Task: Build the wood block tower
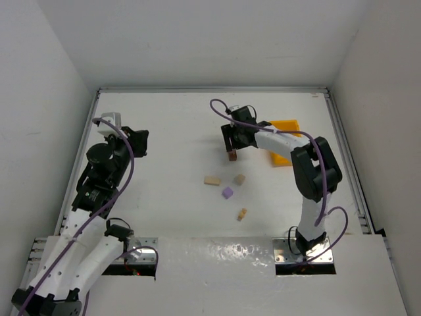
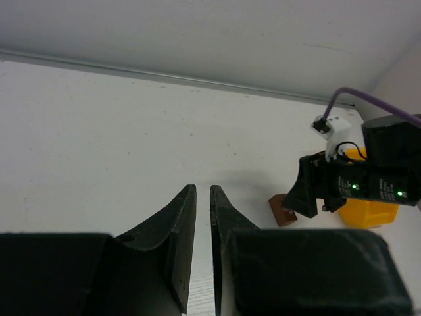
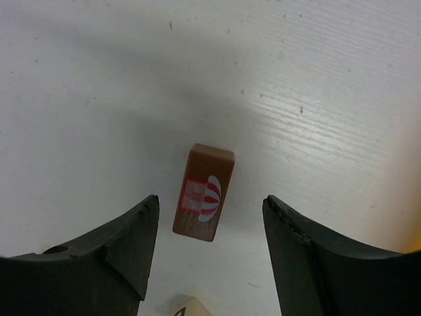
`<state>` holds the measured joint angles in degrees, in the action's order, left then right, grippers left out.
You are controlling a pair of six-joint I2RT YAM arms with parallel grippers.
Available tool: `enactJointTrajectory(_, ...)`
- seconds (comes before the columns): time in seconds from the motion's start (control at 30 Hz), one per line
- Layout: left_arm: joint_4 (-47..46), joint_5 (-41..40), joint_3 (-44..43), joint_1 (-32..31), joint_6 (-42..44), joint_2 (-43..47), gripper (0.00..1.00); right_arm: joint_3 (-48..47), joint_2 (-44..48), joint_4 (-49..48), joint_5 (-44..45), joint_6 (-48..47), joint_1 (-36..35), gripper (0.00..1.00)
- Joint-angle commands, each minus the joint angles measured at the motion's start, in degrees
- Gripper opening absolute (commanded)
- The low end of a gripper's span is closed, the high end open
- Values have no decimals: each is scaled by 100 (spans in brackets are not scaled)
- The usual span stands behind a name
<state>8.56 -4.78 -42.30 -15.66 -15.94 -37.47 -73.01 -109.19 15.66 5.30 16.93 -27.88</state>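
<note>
The right gripper's open fingers are already above and on either side of the dark brown block [image 1: 233,157] [image 3: 203,192], so the gripper should next go down over it and close on the block's long sides.
A dark brown block [image 1: 233,157] with a red-and-white sticker lies flat on the white table; it also shows in the right wrist view [image 3: 204,192] and the left wrist view [image 2: 283,209]. My right gripper [image 1: 231,146] is open and hovers right over it, one finger on each side [image 3: 211,198], not touching. A purple cube [image 1: 227,193] and three pale tan blocks [image 1: 212,180] [image 1: 240,179] [image 1: 242,214] lie loose nearer the arms. My left gripper [image 1: 137,141] is slightly open and empty at the far left [image 2: 203,187], well away from the blocks.
A yellow plastic bin [image 1: 287,125] lies behind the right arm, also in the left wrist view [image 2: 371,214]. White walls close in the table on three sides. The corner of a tan block [image 3: 187,309] shows at the bottom of the right wrist view.
</note>
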Motion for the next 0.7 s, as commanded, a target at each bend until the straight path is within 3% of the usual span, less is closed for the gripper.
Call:
enactJointTrajectory(0.0,-214,29,-164,-130,-32,161,13,-406,-137,-28,-169,108,28,63)
enactJointTrajectory(0.13,-223,38,-164,-227,-32,240,13,-617,-462,68,-161,197,46,59)
enactJointTrajectory(0.23,-223,38,-173,-271,-32,302,13,-670,-647,60,-126,293,72,48)
enactJointTrajectory(0.43,-214,3,-173,-341,-32,442,13,-846,-911,262,-73,355,81,46)
enactJointTrajectory(0.47,-223,3,-182,-350,-32,469,13,-820,-894,288,-82,364,81,31)
enactJointTrajectory(0.5,-214,3,-173,-350,-32,478,13,-794,-842,262,-56,390,81,26)
enactJointTrajectory(0.67,-240,20,-173,-385,-49,557,13,-364,-201,17,-55,644,46,18)
